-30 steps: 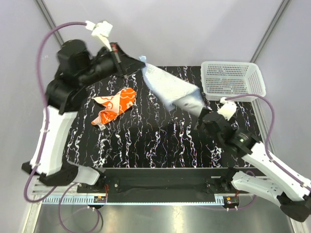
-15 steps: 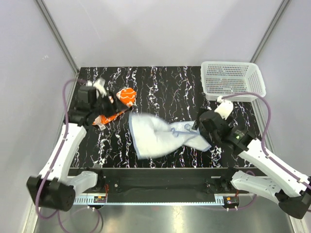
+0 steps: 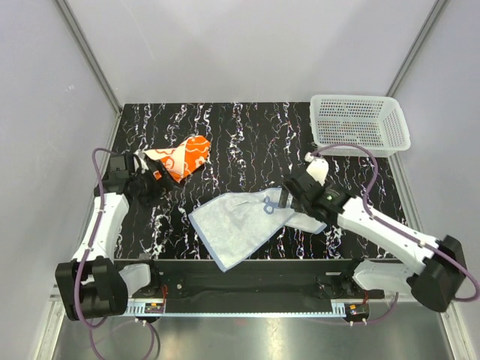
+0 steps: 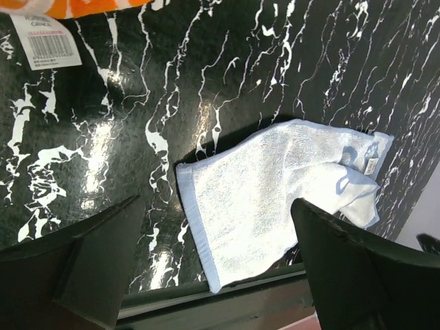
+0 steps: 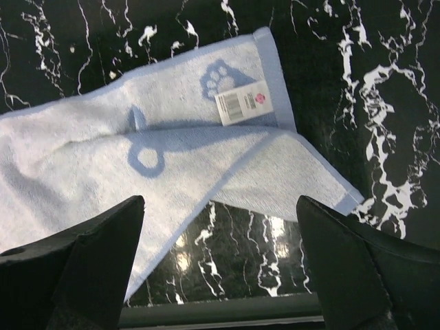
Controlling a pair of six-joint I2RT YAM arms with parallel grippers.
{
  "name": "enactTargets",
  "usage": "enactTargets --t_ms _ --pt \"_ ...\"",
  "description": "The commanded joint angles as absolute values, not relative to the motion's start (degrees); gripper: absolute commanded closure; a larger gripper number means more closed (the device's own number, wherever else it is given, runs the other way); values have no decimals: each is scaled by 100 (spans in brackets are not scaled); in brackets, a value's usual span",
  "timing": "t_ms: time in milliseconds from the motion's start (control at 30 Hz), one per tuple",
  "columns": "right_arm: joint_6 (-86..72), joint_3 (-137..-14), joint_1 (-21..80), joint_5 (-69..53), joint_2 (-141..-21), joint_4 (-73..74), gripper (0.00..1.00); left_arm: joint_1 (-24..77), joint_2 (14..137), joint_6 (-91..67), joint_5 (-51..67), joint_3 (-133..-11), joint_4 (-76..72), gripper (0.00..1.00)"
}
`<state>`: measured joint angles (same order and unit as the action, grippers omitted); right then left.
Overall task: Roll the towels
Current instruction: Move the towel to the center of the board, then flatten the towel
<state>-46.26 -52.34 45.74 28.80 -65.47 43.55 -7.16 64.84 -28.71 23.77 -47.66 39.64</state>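
The right gripper moves outward and down onto the blue towel's far corner by the label next to close, since that corner lies clear of the fold.
The light blue towel lies spread on the black marbled table near its front edge, with its right end folded over. The wrist views show it too: the blue towel below the left jaws, and the towel with a paw print and a label under the right jaws. The orange patterned towel lies crumpled at the back left; only an edge of this orange towel shows in the left wrist view. My left gripper is open and empty beside the orange towel. My right gripper hangs open over the blue towel's right end.
A white mesh basket stands at the table's back right corner. The table's front rail runs just below the blue towel. A white label of the orange towel lies on the table.
The left gripper has let go of the blue towel, opened and swung down to the left side. The towel has dropped from the air and now lies spread at the front.
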Motion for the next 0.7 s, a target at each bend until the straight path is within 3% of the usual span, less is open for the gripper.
enactTargets --t_ms 0,200,667 --pt "-4281 -5913 4361 3041 -7099 4025 0 -397 6275 -2803 2033 -4922 3832 6" --pt "-3859 -6336 2981 2145 -8163 3745 2 254 6574 -3277 1810 -4317 3439 12" --pt "-3568 -6548 2022 1468 -10054 3094 23 633 7163 -3393 1705 -3964 2865 18"
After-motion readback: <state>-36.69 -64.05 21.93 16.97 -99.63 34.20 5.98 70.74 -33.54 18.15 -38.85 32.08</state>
